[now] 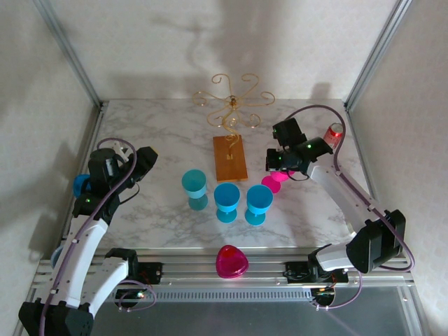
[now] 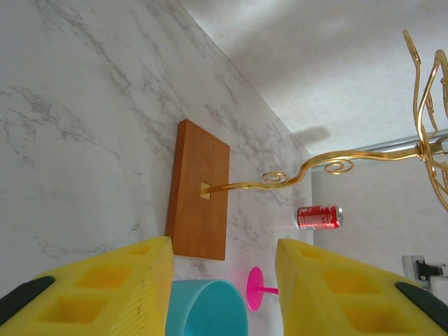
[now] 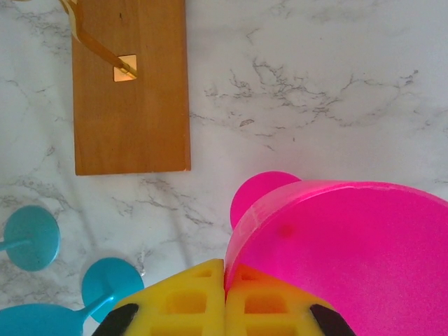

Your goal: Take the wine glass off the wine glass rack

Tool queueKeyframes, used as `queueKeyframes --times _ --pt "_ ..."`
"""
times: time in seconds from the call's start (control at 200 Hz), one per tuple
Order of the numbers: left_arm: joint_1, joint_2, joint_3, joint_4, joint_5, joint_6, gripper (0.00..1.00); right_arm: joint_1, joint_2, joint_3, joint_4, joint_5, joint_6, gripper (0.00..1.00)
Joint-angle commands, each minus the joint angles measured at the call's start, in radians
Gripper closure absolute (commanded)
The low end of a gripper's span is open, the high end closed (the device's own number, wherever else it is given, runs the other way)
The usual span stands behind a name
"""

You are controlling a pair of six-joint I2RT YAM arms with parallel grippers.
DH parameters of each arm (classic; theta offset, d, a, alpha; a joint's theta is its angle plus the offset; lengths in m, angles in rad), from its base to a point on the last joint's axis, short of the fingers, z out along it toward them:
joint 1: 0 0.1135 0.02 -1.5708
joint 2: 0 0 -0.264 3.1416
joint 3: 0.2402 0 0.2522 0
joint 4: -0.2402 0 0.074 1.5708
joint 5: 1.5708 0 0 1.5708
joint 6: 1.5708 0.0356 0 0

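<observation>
The right gripper lowers next, then releases the pink wine glass's rim. This gets the pink glass's foot onto the tabletop beside the blue glasses.
The wine glass rack stands at the back middle, its gold scroll arms (image 1: pixel 234 101) above an orange-brown wooden base (image 1: pixel 230 157); no glass hangs on the arms I can see. My right gripper (image 1: pixel 274 164) is just right of that base, shut on the rim of a pink wine glass (image 1: pixel 275 182). In the right wrist view the gripper (image 3: pixel 225 269) pinches the edge of the pink bowl (image 3: pixel 350 245), with its foot (image 3: pixel 255 196) beyond and the base (image 3: pixel 129 91) at the upper left. My left gripper (image 1: pixel 145 162) is open and empty at the left, facing the rack base (image 2: pixel 199 189).
Three blue wine glasses (image 1: pixel 194 185) (image 1: pixel 226 199) (image 1: pixel 259 201) stand in front of the base. A deep pink rounded object (image 1: pixel 232 261) lies on the front rail. A red can (image 1: pixel 334 133) is at the back right, a blue object (image 1: pixel 80 185) by the left arm.
</observation>
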Motion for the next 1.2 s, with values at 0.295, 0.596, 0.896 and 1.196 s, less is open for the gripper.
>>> queueKeyframes --times 0.295,0.596,0.896,1.196 --pt "0.004 0.001 -0.006 0.014 -0.014 0.02 0.58 -0.007 0.029 -0.048 0.05 0.011 0.03 1.0" --pt "0.004 0.003 -0.007 0.012 -0.014 0.021 0.58 -0.008 0.037 -0.061 0.061 0.005 0.036 1.0" --pt "0.003 0.005 -0.009 0.015 -0.013 0.024 0.58 -0.007 0.04 -0.063 0.063 0.005 0.039 0.95" --pt "0.004 0.001 -0.012 0.012 -0.017 0.027 0.58 -0.007 0.045 -0.062 0.064 -0.003 0.04 0.88"
